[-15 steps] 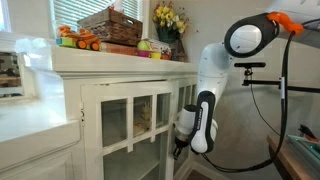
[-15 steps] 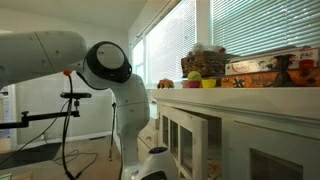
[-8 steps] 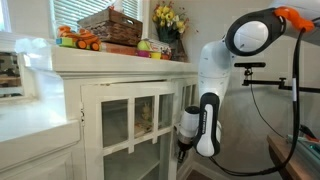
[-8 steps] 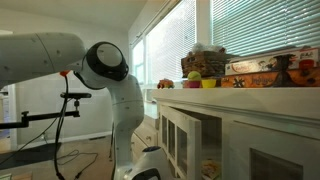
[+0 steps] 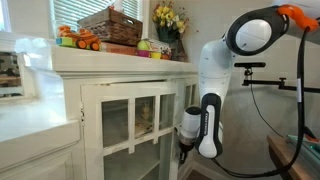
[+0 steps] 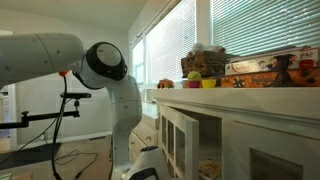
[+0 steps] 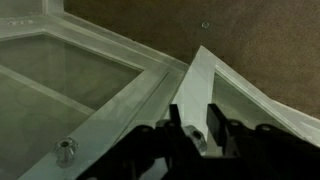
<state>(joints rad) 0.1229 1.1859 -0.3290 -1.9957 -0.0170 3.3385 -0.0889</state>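
I should draw my gripper back, away from the front of the cabinet, with the small glass door knob (image 7: pixel 194 134), since the door is only slightly open, and then release it.
My gripper (image 7: pixel 195 110) is low in front of a white cabinet (image 5: pixel 110 120) with glass doors, also in an exterior view (image 6: pixel 190 140). Its two dark fingers sit close on either side of a small glass door knob (image 7: pixel 194 134) on the stile of a door (image 7: pixel 205 75) that stands slightly ajar. They look shut on it. The neighbouring door carries a second knob (image 7: pixel 65 150). In an exterior view the gripper (image 5: pixel 183 152) hangs by the cabinet's right door. In the other it is mostly hidden at the bottom edge.
On the cabinet top stand a wicker basket (image 5: pixel 110 25), yellow flowers (image 5: pixel 168 18), an orange toy (image 5: pixel 78 40) and a ball (image 6: pixel 165 84). A stand with cables (image 5: pixel 285 90) is behind the arm. Brown carpet (image 7: pixel 260 40) covers the floor. A window with blinds (image 6: pixel 250 25) is above.
The arm has shifted slightly away from the cabinet front. The gripper has stayed on the knob.
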